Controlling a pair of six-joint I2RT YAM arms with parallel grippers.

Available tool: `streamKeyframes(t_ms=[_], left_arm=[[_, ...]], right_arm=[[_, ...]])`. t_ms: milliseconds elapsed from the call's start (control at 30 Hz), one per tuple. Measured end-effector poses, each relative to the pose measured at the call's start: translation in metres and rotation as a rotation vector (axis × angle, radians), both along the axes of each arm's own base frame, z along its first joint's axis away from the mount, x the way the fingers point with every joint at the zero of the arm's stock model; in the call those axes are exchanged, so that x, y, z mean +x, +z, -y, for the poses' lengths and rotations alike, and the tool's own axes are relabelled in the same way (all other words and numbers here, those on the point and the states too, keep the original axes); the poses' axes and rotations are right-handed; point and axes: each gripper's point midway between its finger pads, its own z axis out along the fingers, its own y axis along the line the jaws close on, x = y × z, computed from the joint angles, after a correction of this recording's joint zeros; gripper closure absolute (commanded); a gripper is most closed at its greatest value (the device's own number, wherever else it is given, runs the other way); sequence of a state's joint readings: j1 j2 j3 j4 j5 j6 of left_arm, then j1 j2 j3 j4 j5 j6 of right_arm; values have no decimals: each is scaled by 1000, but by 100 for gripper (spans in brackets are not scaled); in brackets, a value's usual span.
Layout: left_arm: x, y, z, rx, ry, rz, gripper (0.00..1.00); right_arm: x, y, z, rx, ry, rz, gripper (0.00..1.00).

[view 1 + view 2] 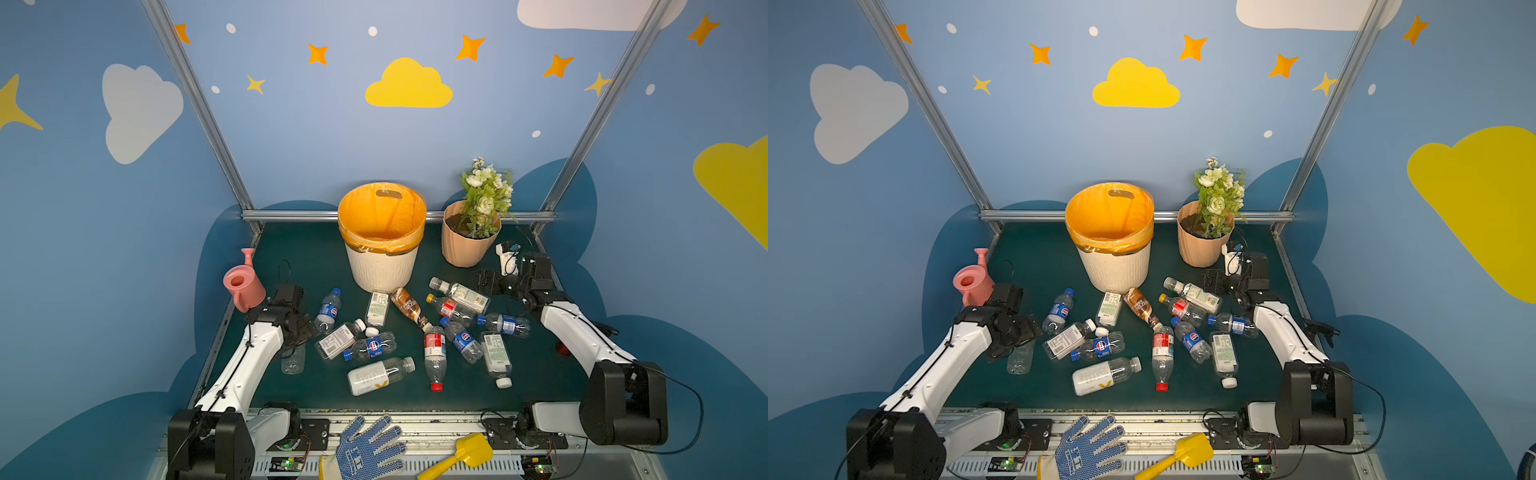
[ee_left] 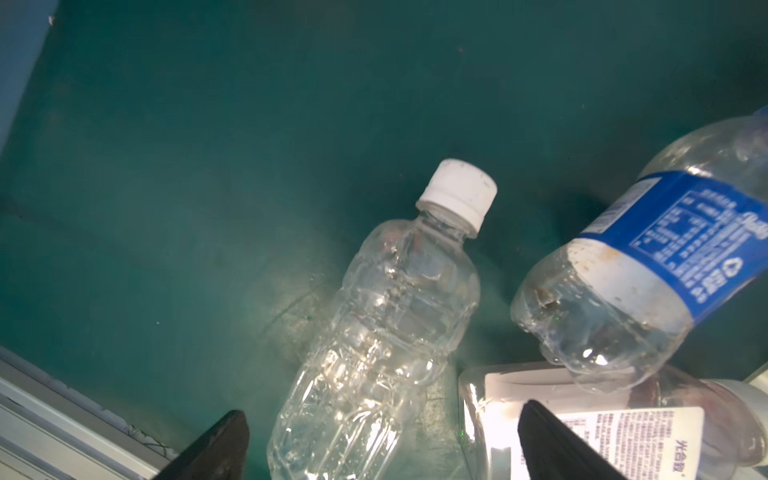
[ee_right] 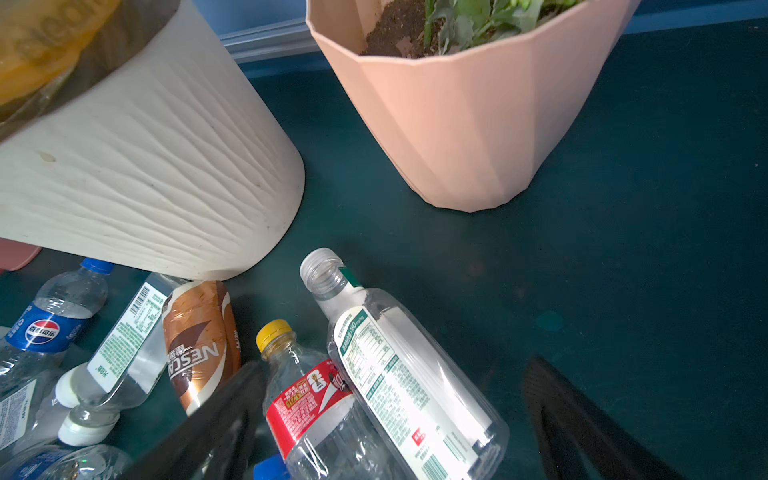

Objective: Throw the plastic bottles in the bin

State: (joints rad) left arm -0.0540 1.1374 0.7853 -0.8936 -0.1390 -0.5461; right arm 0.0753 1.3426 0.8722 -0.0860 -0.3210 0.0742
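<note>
The open fingers of the robot's left gripper are still above the bottle, so that gripper should next go down around the clear unlabelled bottle's body (image 1: 293, 357) (image 2: 358, 393) below it on the tabletop.
The bin (image 1: 382, 266) stands at the back middle of the green table, cream-white with an orange bag over its rim (image 1: 1109, 243). Several plastic bottles lie scattered in front of it. My left gripper (image 2: 384, 440) is open, its jaws still above a clear unlabelled bottle with a white cap (image 2: 386, 316), which lies at the table's left (image 1: 294, 360). My right gripper (image 3: 395, 419) is open, hovering above an uncapped white-labelled bottle (image 3: 399, 365) and a red-labelled bottle with a yellow cap (image 3: 307, 399). In a top view this right gripper (image 1: 486, 282) sits right of the white-labelled bottle (image 1: 461, 293).
A pink watering can (image 1: 243, 284) stands at the left edge behind my left arm. A peach flowerpot (image 1: 465, 245) with white flowers stands right of the bin, close to my right gripper. A blue-dotted glove (image 1: 365, 449) and a yellow shovel (image 1: 465, 455) lie on the front rail.
</note>
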Motion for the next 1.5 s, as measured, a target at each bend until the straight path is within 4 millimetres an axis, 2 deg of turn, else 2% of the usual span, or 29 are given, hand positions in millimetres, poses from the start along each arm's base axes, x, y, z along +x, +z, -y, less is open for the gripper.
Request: streamKeyframes(t_ms=[267,600,767,967,1233,1400,1500], left_arm=[[-5,-21,4,-19,17,-91,5],[-12,-49,5,-15,18,-240,24],[-11,-55,5,-12,17,-267,29],[-6,-55,5,-11,18,-247,42],[4,-40,3,-8,31,-153,51],[17,-11,1,-5,49,-3,52],[26,13,0,-5,58,108,53]], right_arm=[[1,0,5,-2,-15,-1,5],[3,-1,10,-4,-39,-3,5],[3,-1,13,-3,-51,-5,5],[4,-1,15,1,-64,-8,5],[4,-1,16,0,-71,-9,4],[5,-1,18,-6,-79,-8,5],[5,0,19,-9,-85,-5,5]])
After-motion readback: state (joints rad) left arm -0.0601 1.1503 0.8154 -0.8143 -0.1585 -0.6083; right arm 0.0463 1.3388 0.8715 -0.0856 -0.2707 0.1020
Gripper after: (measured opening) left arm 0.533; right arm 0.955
